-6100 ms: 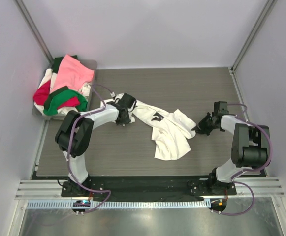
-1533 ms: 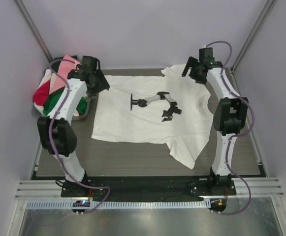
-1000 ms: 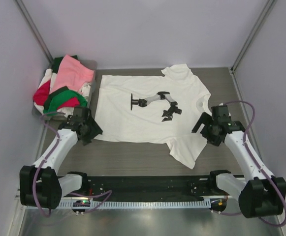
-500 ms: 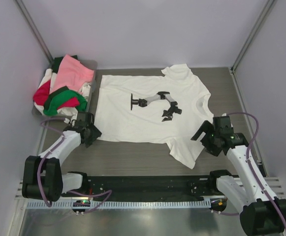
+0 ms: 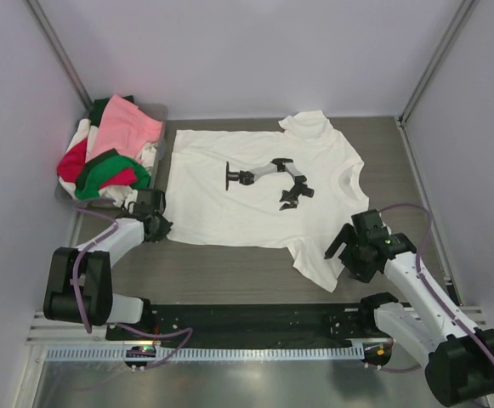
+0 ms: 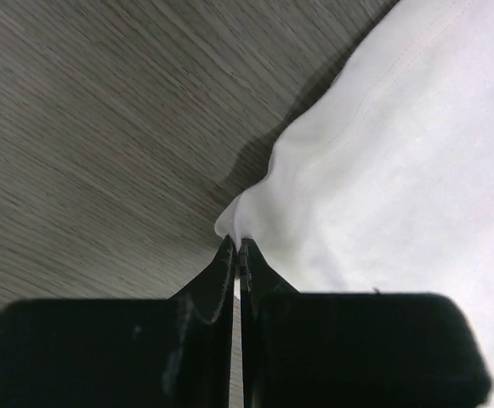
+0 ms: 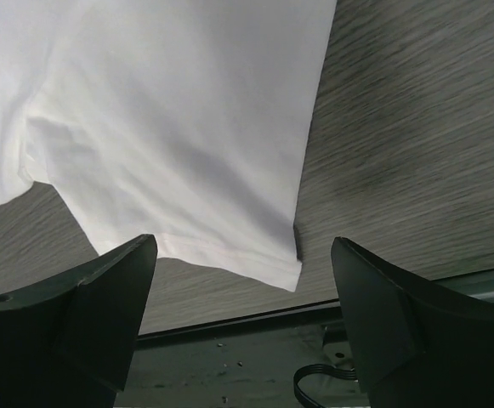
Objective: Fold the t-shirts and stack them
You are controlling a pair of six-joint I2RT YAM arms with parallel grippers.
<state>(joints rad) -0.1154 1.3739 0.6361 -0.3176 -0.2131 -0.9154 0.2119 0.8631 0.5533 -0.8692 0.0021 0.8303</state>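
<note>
My right gripper should go down and back toward the front bar and close on the sleeve's hem (image 5: 320, 282) (image 7: 229, 259), because that hem lies flat between my open fingers.
A white t-shirt (image 5: 247, 204) with a black print lies spread flat on the table, neck to the right and hem to the left. My left gripper (image 5: 156, 227) sits at the near hem corner, shut on it. The left wrist view shows the pinched white t-shirt corner (image 6: 255, 212) bunched at the tips of my left gripper (image 6: 238, 244). My right gripper (image 5: 346, 256) hovers open over the near sleeve (image 5: 319, 265). From the right wrist, my right gripper (image 7: 242, 241) has its fingers far apart, and the sleeve's hem (image 7: 229, 259) lies flat between them, untouched.
More t-shirts, pink, red, green and white, are heaped (image 5: 109, 153) in a grey tray (image 5: 158, 111) at the back left corner. The table's black front rail (image 7: 229, 357) lies just beyond the sleeve. Grey walls stand on both sides.
My left gripper has closed on the hem corner after edging in beside it. My right arm has moved left and nearer, and its gripper now stands over the near sleeve, opened.
</note>
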